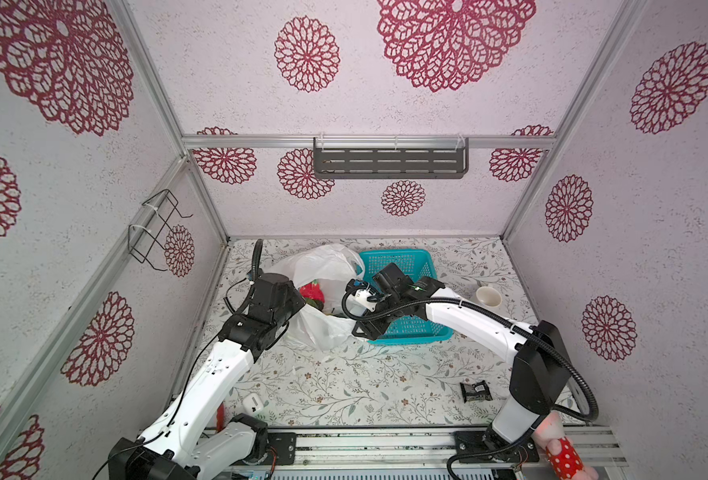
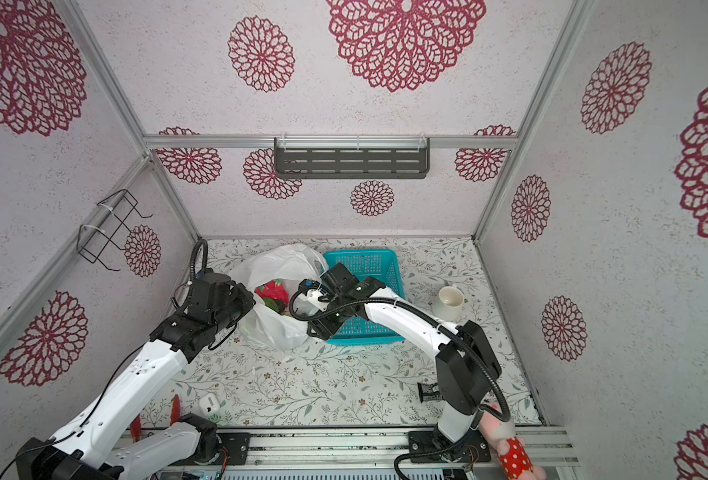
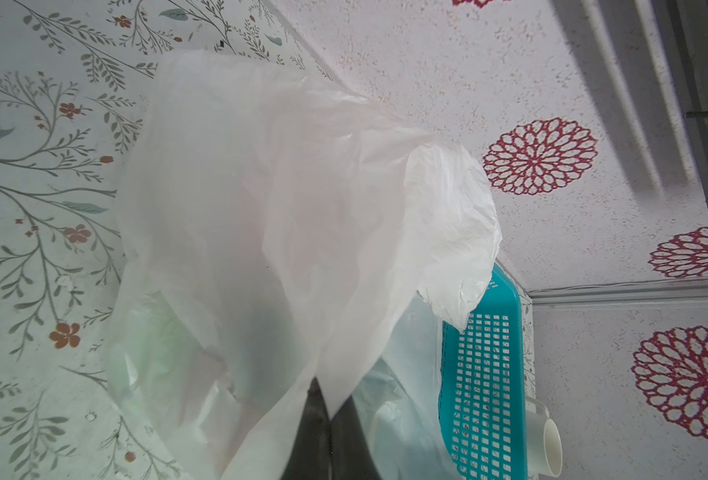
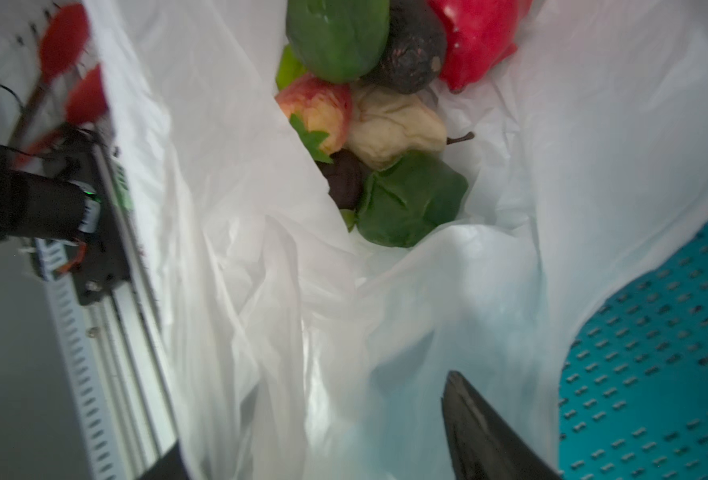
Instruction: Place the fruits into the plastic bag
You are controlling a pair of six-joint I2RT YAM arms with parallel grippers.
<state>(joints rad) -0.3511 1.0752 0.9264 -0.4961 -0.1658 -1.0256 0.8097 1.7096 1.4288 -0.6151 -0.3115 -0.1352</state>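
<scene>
The fruits are inside the bag, and its opening is beside my left gripper, toward the basket. My left gripper needs to lift the bag's rim up and across the bag's opening [image 1: 327,291] next, then release it.
The plastic bag [image 1: 323,266] [image 2: 277,262] stands open at the back left of the table, next to the basket. Inside it lie the fruits: a red dragon fruit [image 4: 481,41] [image 1: 312,291], a green oval [image 4: 335,37], a dark avocado [image 4: 414,54], a red-yellow fruit [image 4: 319,112], a pale pear [image 4: 389,124] and a crumpled green one [image 4: 410,199]. My left gripper [image 3: 330,409] is shut on the bag's rim [image 3: 302,208] and holds it up. My right gripper [image 4: 314,415] hangs over the bag's mouth with its jaws apart and loose bag film between them.
A teal perforated basket [image 1: 402,257] touches the bag's right side. To its right stands a white cup [image 1: 488,296]. A dark packet [image 1: 476,390] and a small white device [image 1: 252,402] lie near the front. A pink plush [image 1: 564,453] leans at the front right rail.
</scene>
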